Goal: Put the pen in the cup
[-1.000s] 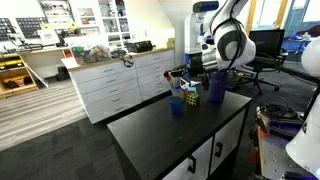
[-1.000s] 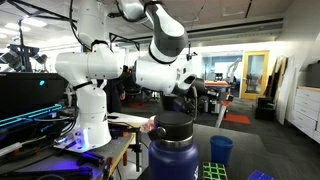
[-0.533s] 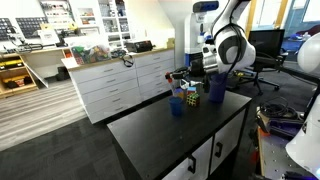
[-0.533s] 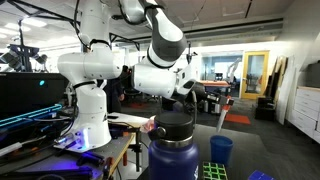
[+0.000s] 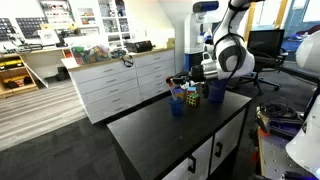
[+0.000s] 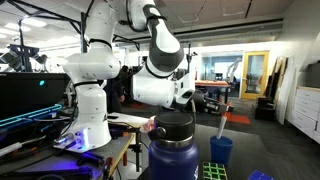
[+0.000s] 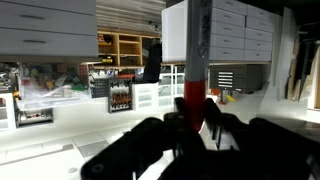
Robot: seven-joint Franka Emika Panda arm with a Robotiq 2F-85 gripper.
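The robot is going to lower its gripper toward the blue cup's opening next, then let go of the red pen [image 7: 195, 92] inside.
In the wrist view my gripper [image 7: 195, 118] is shut on the red pen [image 7: 195, 92]. The pen stands up between the dark fingers, and its lighter end points down towards the cup, out past the top of the wrist view. In an exterior view the gripper [image 5: 184, 84] hangs just above the small blue cup [image 5: 176, 104] at the far end of the black table [image 5: 170, 140]. The pen reaches down into the cup there. The cup [image 6: 221, 150] also shows behind the big bottle in an exterior view. The cup is not in the wrist view.
A multicoloured puzzle cube [image 5: 192, 98] and a blue-purple bottle [image 5: 216, 90] stand close beside the cup. The bottle [image 6: 172, 150] fills the foreground and the cube [image 6: 213, 172] sits at the bottom edge. White drawers [image 5: 120, 85] stand beyond the table.
The arm has shifted and lowered a little over the far end of the table, with the pen still held. The cup, cube and bottle have not moved.
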